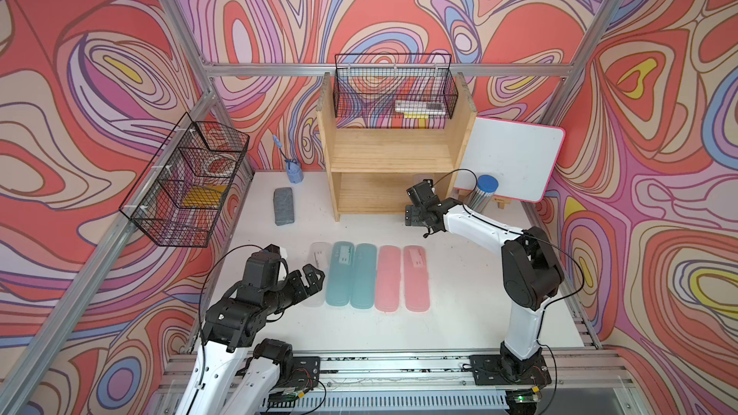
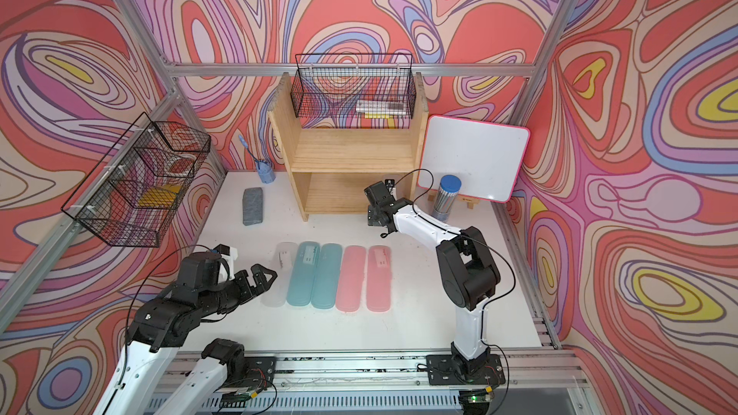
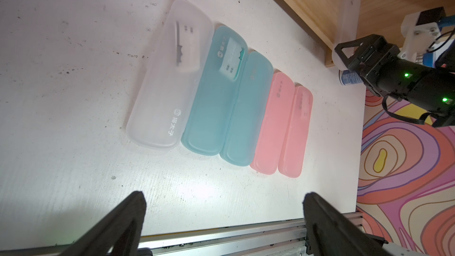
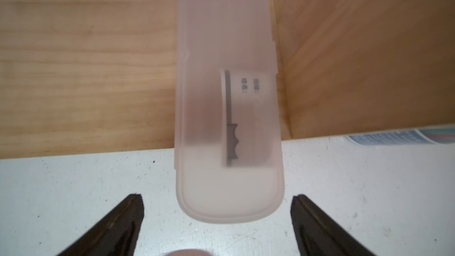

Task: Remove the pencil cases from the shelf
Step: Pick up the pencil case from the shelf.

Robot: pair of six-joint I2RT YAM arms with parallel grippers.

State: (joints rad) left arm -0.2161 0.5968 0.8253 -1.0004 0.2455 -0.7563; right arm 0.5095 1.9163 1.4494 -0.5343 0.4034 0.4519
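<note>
My right gripper is going to move outward next and close its fingers across the labelled part of the clear case, because that part of the case is outward of the fingers.
Five pencil cases lie side by side on the white table: a frosted clear one (image 1: pixel 318 256) (image 3: pixel 170 75), two teal (image 1: pixel 340 273) (image 1: pixel 363 279) and two pink (image 1: pixel 388 279) (image 1: pixel 416 279). Another frosted clear case (image 4: pixel 229 94) (image 3: pixel 349 20) lies on the lower board of the pine shelf (image 1: pixel 391 153), at its right end, with its rounded end jutting over the table. My right gripper (image 4: pixel 216 200) (image 1: pixel 409 205) is open, a finger on either side of that end, not touching it. My left gripper (image 3: pixel 225 199) (image 1: pixel 313 277) hangs open and empty above the near end of the clear case in the row.
A grey felt block (image 1: pixel 284 206) and a blue cup (image 1: pixel 294 172) stand left of the shelf. A blue-capped tube (image 1: pixel 485 193) and a whiteboard (image 1: pixel 515 157) stand to its right. Black wire baskets hang above the shelf (image 1: pixel 395 89) and on the left wall (image 1: pixel 191 181).
</note>
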